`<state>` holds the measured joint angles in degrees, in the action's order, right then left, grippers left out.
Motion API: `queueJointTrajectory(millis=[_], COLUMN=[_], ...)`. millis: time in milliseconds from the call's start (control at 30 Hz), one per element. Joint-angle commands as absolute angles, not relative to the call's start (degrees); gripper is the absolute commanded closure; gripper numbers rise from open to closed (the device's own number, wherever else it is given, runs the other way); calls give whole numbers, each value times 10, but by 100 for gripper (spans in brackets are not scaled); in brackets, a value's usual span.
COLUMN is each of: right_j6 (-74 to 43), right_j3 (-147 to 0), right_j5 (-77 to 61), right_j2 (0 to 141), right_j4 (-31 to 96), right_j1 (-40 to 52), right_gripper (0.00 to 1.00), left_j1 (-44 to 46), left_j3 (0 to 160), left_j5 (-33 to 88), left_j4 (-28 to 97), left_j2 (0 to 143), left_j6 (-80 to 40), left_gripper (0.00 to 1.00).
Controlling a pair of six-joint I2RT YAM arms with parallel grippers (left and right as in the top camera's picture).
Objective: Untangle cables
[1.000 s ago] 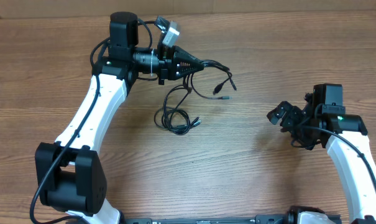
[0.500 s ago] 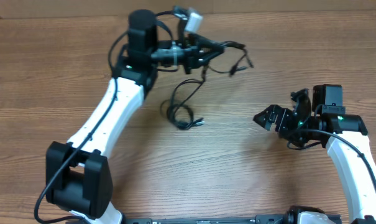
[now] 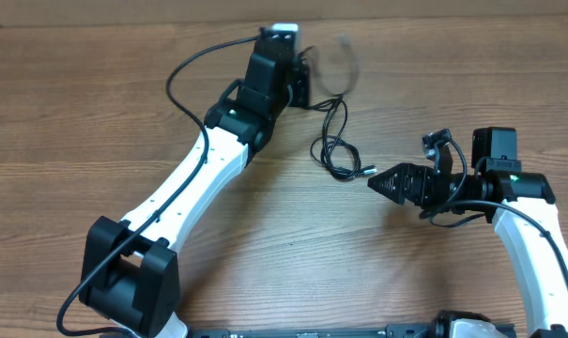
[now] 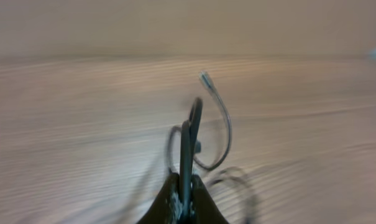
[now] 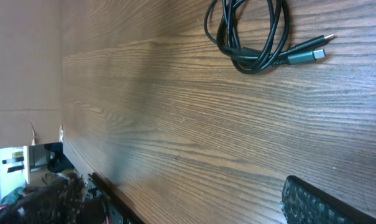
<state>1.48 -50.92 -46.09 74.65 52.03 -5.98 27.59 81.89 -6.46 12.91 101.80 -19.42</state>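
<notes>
My left gripper draws back and to the left in the overhead view next, before opening, since the held cord still runs into the looped cables.
The cables are thin black cords, looped together on the wood in the middle of the table, with two small plugs lying at their right end. One strand rises to my left gripper near the far edge. In the left wrist view that gripper is shut on a black cable, which curls up to a silvery tip, all motion-blurred. My right gripper points left, just right of the plugs, and is open and holds nothing. The right wrist view shows the looped cables and two finger pads.
The wooden table carries nothing besides the cables. The left arm stretches diagonally from the front left to the far middle. The table's edge and some dark clutter beyond it appear in the right wrist view.
The left arm has swung to the right along the far edge with the cable in its grip, dragging the looped bundle rightwards. The right gripper has turned and reached left towards the bundle.
</notes>
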Motion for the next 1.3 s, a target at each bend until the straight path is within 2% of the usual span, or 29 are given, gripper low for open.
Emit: queueJointTrajectory(millis=[0,200,367,400,467,533,600,700,867,967,1067,1267], right_j6=[20,20,20,20,20,20,20,20,16,16,16,16], right_j3=[-510,-510,-509,-509,-509,-509,-510,-509,-509,-509,-509,-509], right_j5=[-461,-460,-450,-450,-450,-443,-435,-433,-414,-414,-414,-412], right_j2=[747,747,747,747,747,747,747,747,747,747,747,747], right_j4=[518,518,518,518,518,518,521,522,524,524,524,524], right_j1=[-61,-61,-61,-61,-61,-61,-61,-61,-61,-61,-61,-61], right_gripper=[0,0,0,0,0,0,0,0,0,0,0,0], left_j1=[268,255,235,230,221,217,218,218,218,222,234,274], left_j3=[820,820,820,820,820,820,820,820,820,820,820,820], left_j5=[-257,-345,-351,-351,-347,-331,-289,-279,101,233,253,258], left_j4=[186,282,345,355,369,383,394,387,364,384,402,403], left_j2=[1011,1011,1011,1011,1011,1011,1011,1011,1011,1013,1025,1076], left_j6=[-184,-184,-166,-167,-167,-166,-128,-105,232,359,437,515], left_gripper=[96,96,96,89,69,30,2,0,0,2,0,0])
